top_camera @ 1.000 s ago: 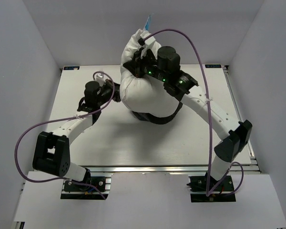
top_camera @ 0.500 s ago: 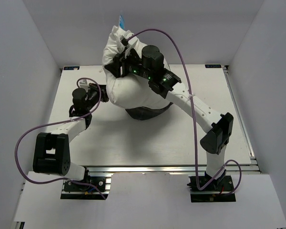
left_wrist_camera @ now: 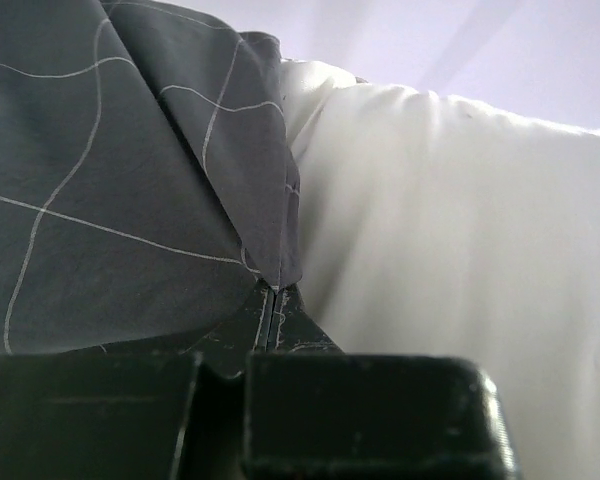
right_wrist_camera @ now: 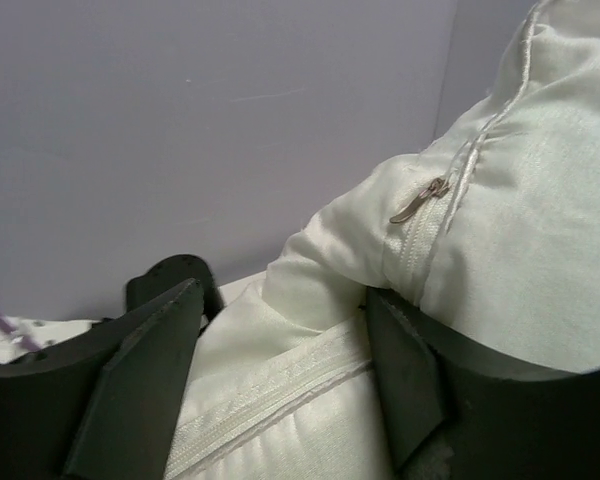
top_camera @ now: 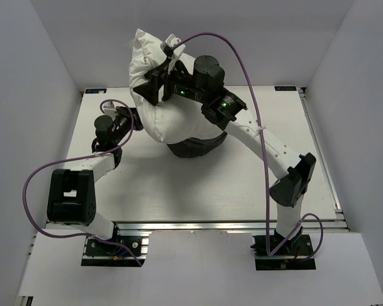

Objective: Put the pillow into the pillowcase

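Note:
Only my left gripper is holding the pillowcase. My right gripper should lift off the pillow, away from my left gripper, and then go down onto the opposite hem.
The off-white pillow (top_camera: 158,118) stands bulging at the back of the table, its lower end inside the dark grey grid-patterned pillowcase (top_camera: 195,148). My right gripper (top_camera: 154,80) is at the pillow's upper end, open, jaws wide apart. In the right wrist view the pillow (right_wrist_camera: 520,220), with its zipped seam and zip pull (right_wrist_camera: 420,200), lies between the jaws of the right gripper (right_wrist_camera: 280,290). My left gripper (top_camera: 133,119) is at the pillow's left side. In the left wrist view the left gripper (left_wrist_camera: 270,295) is shut on a fold of the pillowcase (left_wrist_camera: 100,180), beside the pillow (left_wrist_camera: 460,250).
White walls (top_camera: 45,70) enclose the table (top_camera: 198,191) on the left, back and right. The right arm's purple cable (top_camera: 255,95) arcs over the pillow. The pillow's top leans toward the back wall.
The right arm carried the pillow's top leftward and its jaws opened off the fabric. The left gripper shifted left with the pillowcase edge still pinched.

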Robot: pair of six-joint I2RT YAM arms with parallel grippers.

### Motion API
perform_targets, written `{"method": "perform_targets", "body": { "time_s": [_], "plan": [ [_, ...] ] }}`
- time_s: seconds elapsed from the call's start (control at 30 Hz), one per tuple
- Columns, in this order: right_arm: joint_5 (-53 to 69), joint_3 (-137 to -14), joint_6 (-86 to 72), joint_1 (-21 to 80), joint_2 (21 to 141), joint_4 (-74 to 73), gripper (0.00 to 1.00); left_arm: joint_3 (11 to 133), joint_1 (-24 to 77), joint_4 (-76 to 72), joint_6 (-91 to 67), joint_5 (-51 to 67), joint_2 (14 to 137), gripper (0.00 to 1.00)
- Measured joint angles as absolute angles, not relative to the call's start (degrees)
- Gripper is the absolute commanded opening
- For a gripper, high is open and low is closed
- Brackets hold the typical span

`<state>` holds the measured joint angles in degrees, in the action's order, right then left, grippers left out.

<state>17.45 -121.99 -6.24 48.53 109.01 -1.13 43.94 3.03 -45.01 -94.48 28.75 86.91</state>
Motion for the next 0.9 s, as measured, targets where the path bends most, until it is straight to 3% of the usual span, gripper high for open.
{"method": "perform_targets", "body": {
  "time_s": [0.13, 0.67, 0.9],
  "plan": [
    [19.8, -122.0, -8.0, 49.1, 106.1, -2.6, 0.80, 44.2, 3.0, -46.1, -94.8, 29.4, 87.7, 0.00],
    [19.4, -125.7, -9.6, 48.8, 99.7, -2.9, 0.81, 44.2, 2.0, -47.5, -96.5, 28.7, 87.7, 0.00],
    [14.1, -113.6, -9.3, 35.4, 93.1, -4.2, 0.79, 44.2, 1.9, -46.2, -96.5, 28.5, 86.5, 0.00]
  ]
}}
